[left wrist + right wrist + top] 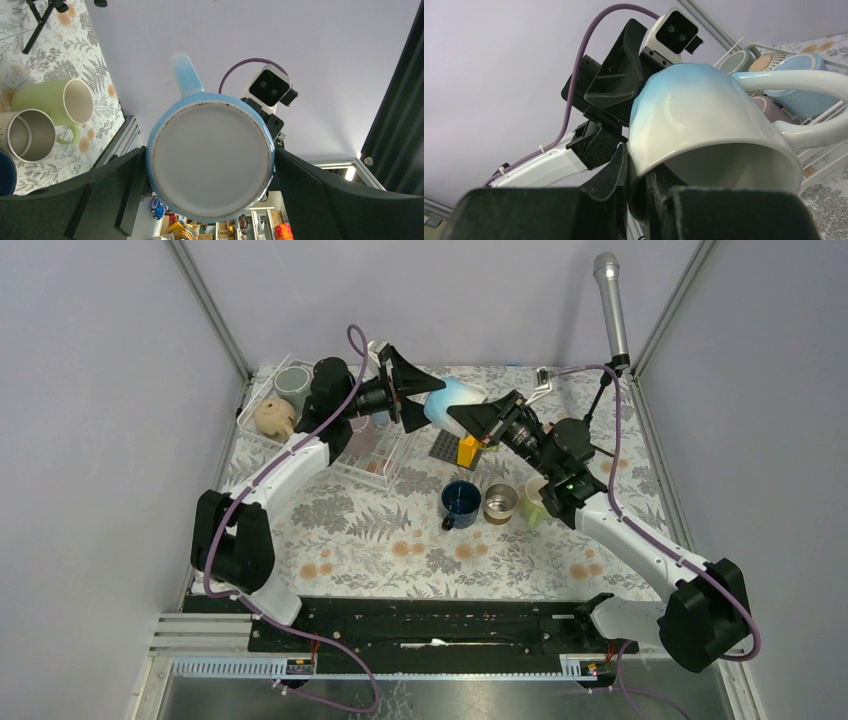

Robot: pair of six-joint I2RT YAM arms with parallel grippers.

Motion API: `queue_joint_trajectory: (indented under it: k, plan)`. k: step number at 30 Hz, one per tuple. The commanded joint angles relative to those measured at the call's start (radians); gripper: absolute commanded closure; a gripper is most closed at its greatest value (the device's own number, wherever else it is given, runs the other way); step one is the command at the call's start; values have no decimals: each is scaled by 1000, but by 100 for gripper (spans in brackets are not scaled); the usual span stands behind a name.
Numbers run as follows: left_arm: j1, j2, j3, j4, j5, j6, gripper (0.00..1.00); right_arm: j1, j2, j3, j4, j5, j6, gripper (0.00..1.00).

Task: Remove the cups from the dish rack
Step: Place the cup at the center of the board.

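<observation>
Next, my right gripper tilts downward, draws back and lowers to release on the tabletop point(568, 535) beside the pale green cup, as other cups stand lined up.
A light blue cup point(452, 400) point(212, 157) point(704, 125) hangs in the air between both arms, above the table's back middle. My right gripper point(472, 420) point(641, 170) is shut on its rim, one finger inside and one outside. My left gripper point(418, 392) point(210, 165) is open, its fingers standing either side of the cup's base. The dish rack point(385, 472) at the back left holds a grey cup point(292, 380), a tan cup point(275, 415) and a mauve cup point(362, 435). Navy point(460, 502), steel point(500, 503) and pale green point(535, 502) cups stand on the table.
A dark grey studded plate point(443, 445) with a yellow block point(467, 451) lies just under the raised cup. A microphone point(610, 305) on a small stand rises at the back right. Frame posts and walls close in the table's sides.
</observation>
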Motion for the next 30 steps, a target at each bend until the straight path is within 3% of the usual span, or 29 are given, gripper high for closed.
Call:
queue_joint_trajectory:
  k: [1, 10, 16, 20, 30]
  plan:
    - [35, -70, 19, 153, 12, -41, 1, -14, -79, 6, 21, 83, -63, 100]
    - [50, -84, 46, -23, -3, 114, 1, -14, -185, 57, -252, 167, -127, 100]
    - [51, -101, 125, -321, -65, 369, 1, -13, -246, 228, -740, 287, -212, 100]
    - [47, -110, 128, -381, -97, 456, 1, -14, -255, 347, -1050, 373, -259, 100]
    - [15, -138, 194, -599, -176, 661, 1, -13, -281, 381, -1470, 555, -269, 100]
